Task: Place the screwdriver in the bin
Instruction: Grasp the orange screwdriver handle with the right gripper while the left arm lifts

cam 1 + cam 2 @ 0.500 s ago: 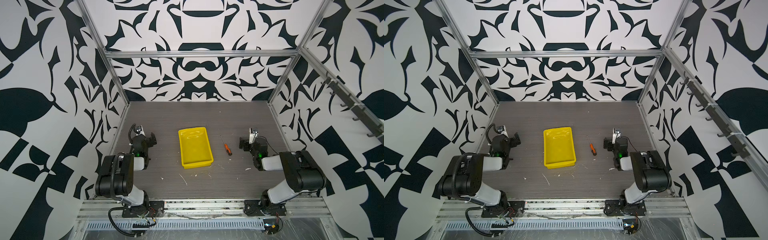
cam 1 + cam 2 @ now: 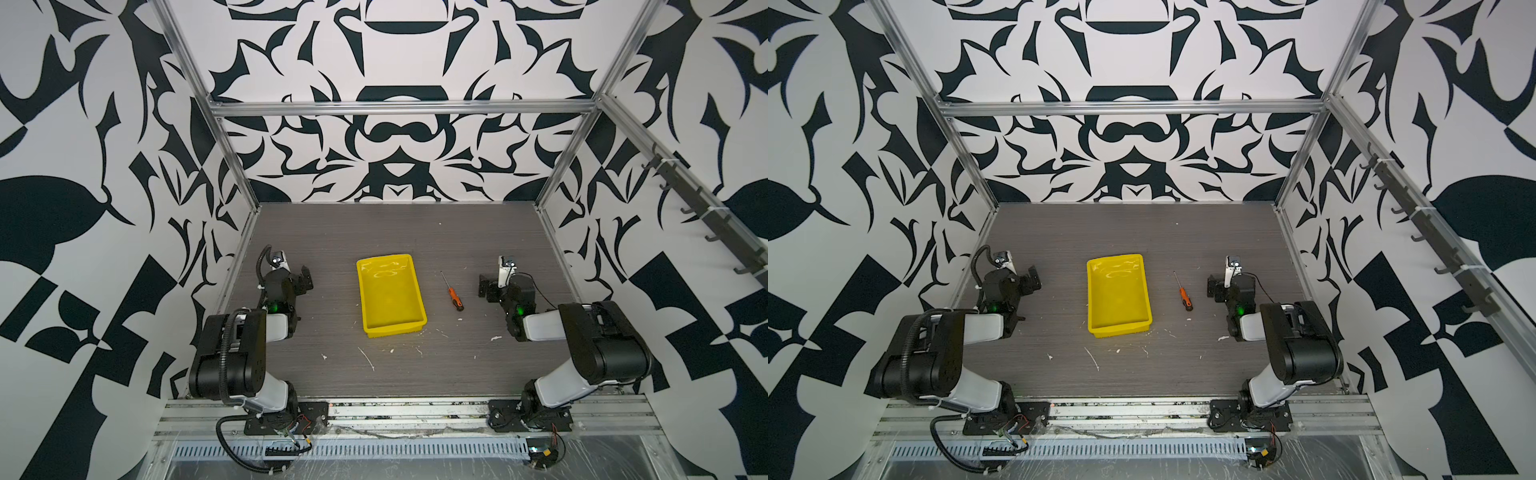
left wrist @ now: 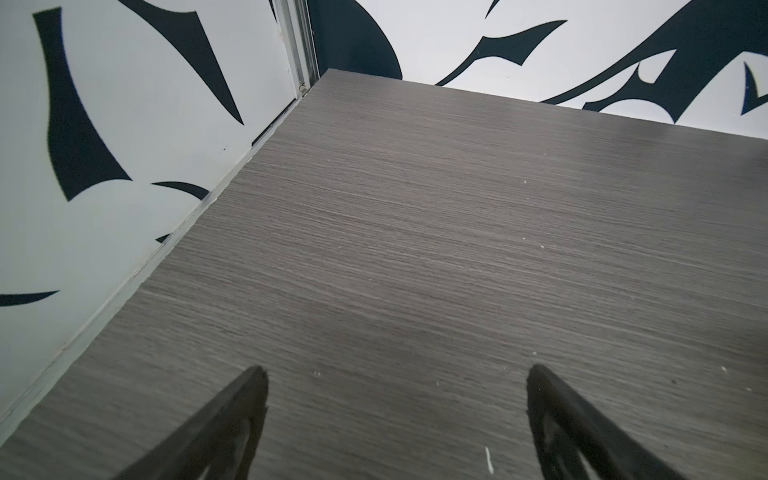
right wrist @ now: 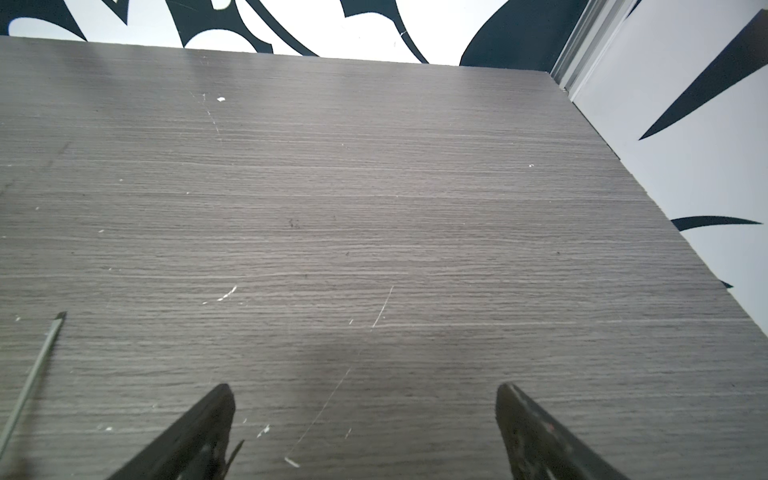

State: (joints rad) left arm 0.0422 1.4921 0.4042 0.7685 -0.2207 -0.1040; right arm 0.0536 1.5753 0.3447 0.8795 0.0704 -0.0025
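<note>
My right gripper should next move toward the bin [image 2: 394, 330] and over the orange handle [image 2: 455, 298], tilting to point down. It then needs to go lower and close on the handle, because the screwdriver lies flat.
The screwdriver [image 2: 453, 294] [image 2: 1184, 294], orange-handled with a thin metal shaft, lies flat on the grey table just right of the bin, tip pointing away. The bin [image 2: 394, 330] [image 2: 1119, 329] is a shallow yellow tray at mid-table with nothing in it. My right gripper [image 2: 485, 286] [image 2: 1212, 288] rests low, right of the screwdriver and apart from it. In the right wrist view it [image 4: 364, 386] stands open over bare table, with the screwdriver's shaft [image 4: 40, 362] at the edge. My left gripper [image 2: 304, 279] [image 2: 1031, 279] [image 3: 397, 369] sits open and empty left of the bin.
Small white scraps [image 2: 368, 358] litter the table in front of the bin. Patterned walls with aluminium posts [image 2: 559, 174] close in the table on three sides. A metal rail [image 2: 407, 409] runs along the front edge, carrying both arm bases.
</note>
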